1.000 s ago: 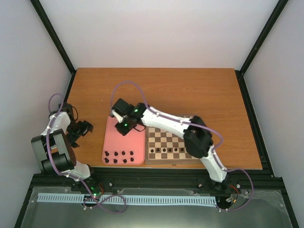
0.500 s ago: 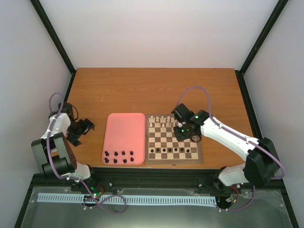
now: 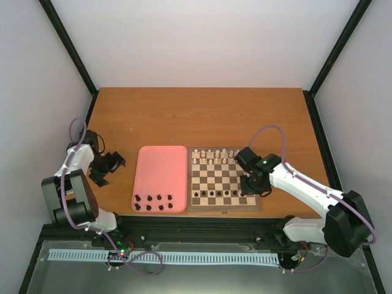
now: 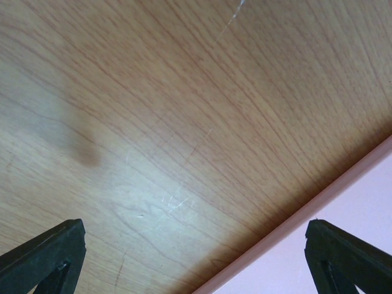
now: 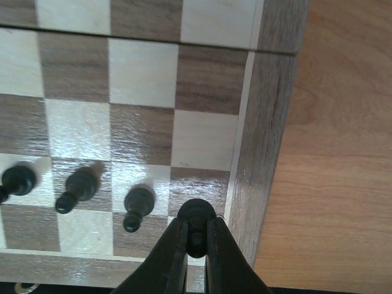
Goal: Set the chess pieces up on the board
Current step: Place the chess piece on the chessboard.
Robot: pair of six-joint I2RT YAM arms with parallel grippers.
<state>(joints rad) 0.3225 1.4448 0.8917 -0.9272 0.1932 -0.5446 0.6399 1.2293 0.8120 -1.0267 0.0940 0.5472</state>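
The dark square beside the brown border is still empty in the pawns' row, so my right gripper will go down onto it next and let go of the pawn.
The wooden chessboard lies at the table's near edge, with cream pieces on its far rows and a row of dark pawns near the front. My right gripper is shut on a dark pawn over the board's near right corner squares, beside three other dark pawns. Several dark pieces stand at the near end of the pink tray. My left gripper is open and empty over bare table left of the tray; its fingertips frame the tray's edge.
The board's brown border runs just right of the held pawn, with bare wooden table beyond it. The black frame rail lies close in front of the board's near edge.
My right arm swung from the pink tray across to the board's right side, then down toward the near right corner. The left arm shifted only slightly.
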